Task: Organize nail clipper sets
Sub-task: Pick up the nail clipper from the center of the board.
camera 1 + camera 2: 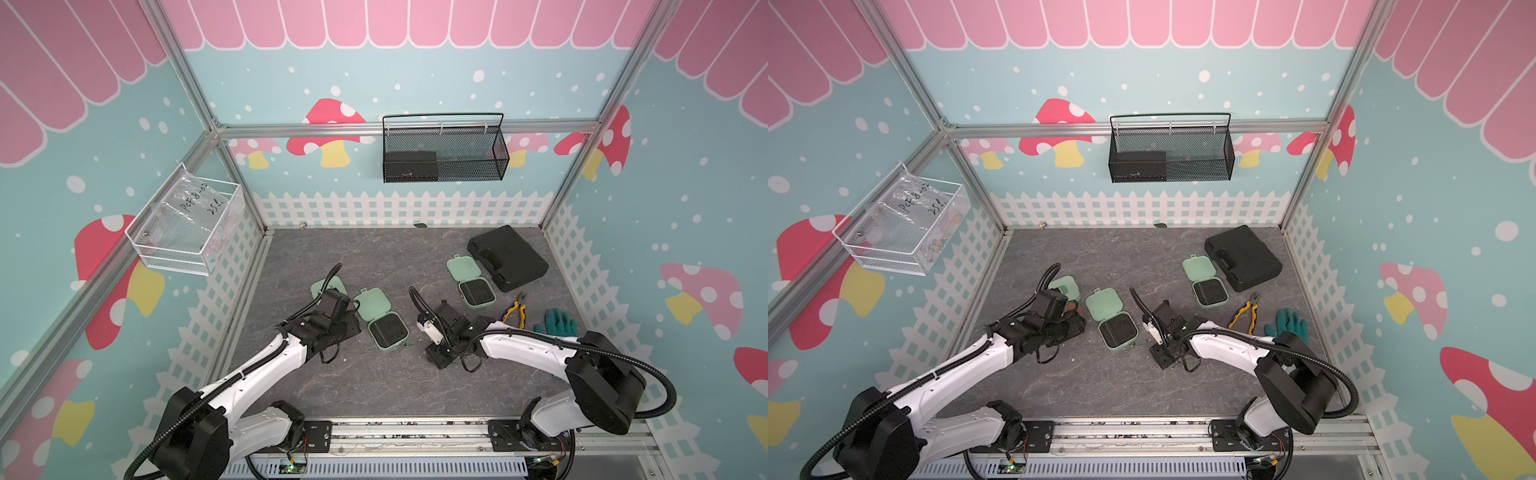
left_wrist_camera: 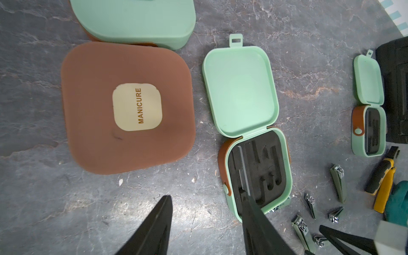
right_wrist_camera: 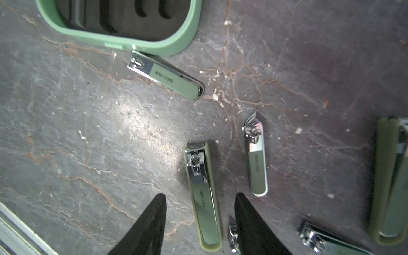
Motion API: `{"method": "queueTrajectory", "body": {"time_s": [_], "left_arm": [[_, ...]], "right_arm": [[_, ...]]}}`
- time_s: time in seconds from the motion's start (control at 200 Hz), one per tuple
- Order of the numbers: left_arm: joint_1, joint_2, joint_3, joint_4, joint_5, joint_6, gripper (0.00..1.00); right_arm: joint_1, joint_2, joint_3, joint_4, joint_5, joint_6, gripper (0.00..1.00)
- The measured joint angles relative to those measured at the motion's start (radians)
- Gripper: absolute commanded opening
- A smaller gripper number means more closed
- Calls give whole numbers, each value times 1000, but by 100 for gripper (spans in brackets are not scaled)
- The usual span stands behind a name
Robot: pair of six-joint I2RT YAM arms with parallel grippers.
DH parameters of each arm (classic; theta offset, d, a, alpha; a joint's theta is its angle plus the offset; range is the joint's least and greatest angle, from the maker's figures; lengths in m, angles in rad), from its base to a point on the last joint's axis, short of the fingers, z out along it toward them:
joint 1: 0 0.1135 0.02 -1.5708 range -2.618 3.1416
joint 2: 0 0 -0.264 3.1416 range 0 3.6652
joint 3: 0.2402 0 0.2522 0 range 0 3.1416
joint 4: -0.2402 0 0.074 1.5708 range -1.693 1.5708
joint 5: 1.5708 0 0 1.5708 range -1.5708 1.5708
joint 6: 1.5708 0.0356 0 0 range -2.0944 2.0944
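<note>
The green-and-chrome nail clipper lies below my right gripper's open fingers, lengthwise between them. I will lower them next and close them across the middle of the nail clipper's body [image 3: 203,194].
In the left wrist view a shut brown case [image 2: 128,108] labelled MANICURE lies beside a shut mint case [image 2: 136,19]. To its side an open mint case [image 2: 258,172] shows its black slotted insert, which holds one slim metal tool. A second open mint case [image 2: 368,106] lies farther off. My left gripper [image 2: 205,198] is open over bare table, one finger overlapping the open case's rim. Several clippers [image 3: 256,154] lie loose by that case's corner [image 3: 176,44]. My right gripper [image 3: 199,196] is open, its fingers either side of a large clipper [image 3: 203,194] that lies flat on the table.
A large black tool case [image 1: 507,257] sits at the back right. Yellow-handled pliers [image 1: 515,311] and a teal glove [image 1: 557,324] lie just behind the right arm. A black mesh basket [image 1: 442,149] and a white wire basket [image 1: 187,220] hang on the walls.
</note>
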Motion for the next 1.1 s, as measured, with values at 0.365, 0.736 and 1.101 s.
{"method": "queueTrajectory", "body": {"time_s": [0.365, 0.736, 1.101], "left_arm": [[0, 9, 0, 2, 0, 0, 54], [-1, 18, 0, 3, 0, 0, 53], [-2, 18, 0, 5, 0, 0, 53]], "right_arm": [[21, 70, 31, -31, 19, 10, 36], [37, 100, 64, -54, 43, 11, 26], [50, 117, 93, -90, 45, 16, 9]]}}
